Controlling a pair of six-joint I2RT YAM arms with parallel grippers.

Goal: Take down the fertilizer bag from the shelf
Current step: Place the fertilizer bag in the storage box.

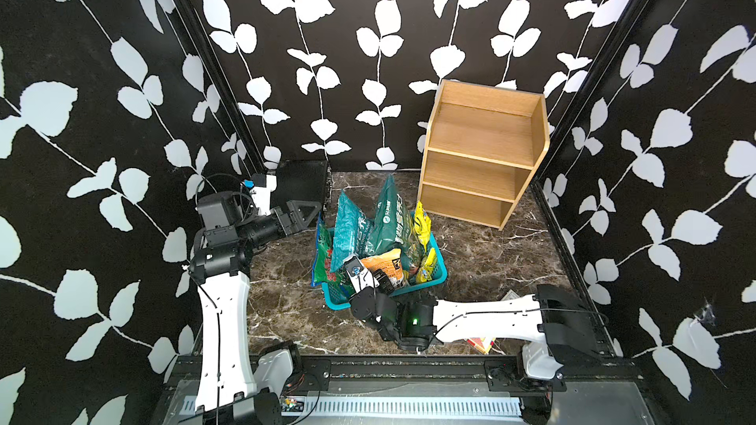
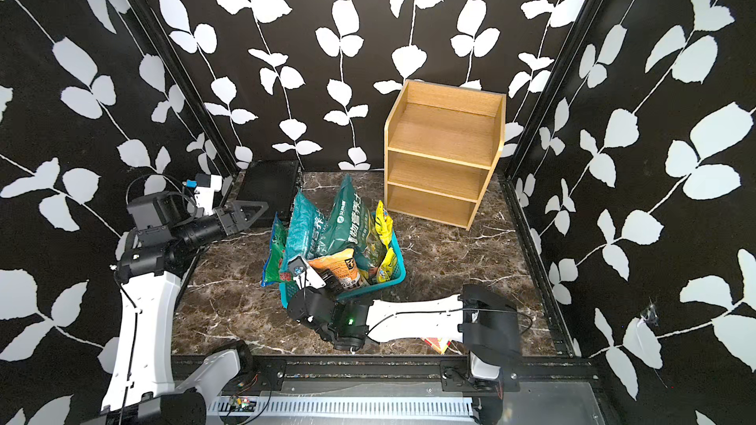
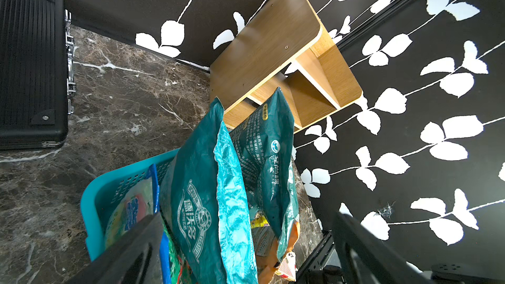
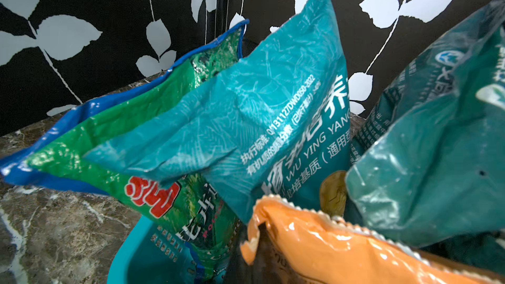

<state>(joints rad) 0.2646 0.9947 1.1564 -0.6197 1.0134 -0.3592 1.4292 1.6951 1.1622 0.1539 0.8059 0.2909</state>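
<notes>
My right gripper moves outward toward the gap between the teal bags next and releases the orange bag's top edge, since that gap lies outward of the gripper.
The light-brown shelf (image 1: 482,149) (image 2: 442,149) (image 3: 262,47) stands at the back right with all three tiers bare. Several fertilizer bags stand in the blue basket (image 1: 437,273) (image 2: 396,271) (image 3: 93,203): two teal ones (image 1: 347,231) (image 1: 392,218), a green one (image 1: 323,257), yellow ones (image 1: 421,222) and an orange one (image 1: 386,263) (image 4: 341,247). My right gripper (image 1: 382,278) (image 2: 331,280) reaches into the basket's near side and is shut on the orange bag's top edge; the bag hides its fingers in the right wrist view. Left of the basket, my left gripper (image 1: 302,214) (image 3: 246,263) hovers open, holding nothing.
A black ribbed case (image 1: 302,183) (image 3: 27,64) lies in the back left corner, just behind my left gripper. A small red-patterned box (image 1: 482,343) sits under my right forearm near the front edge. Patterned walls close in the marble tabletop (image 1: 491,255) on three sides.
</notes>
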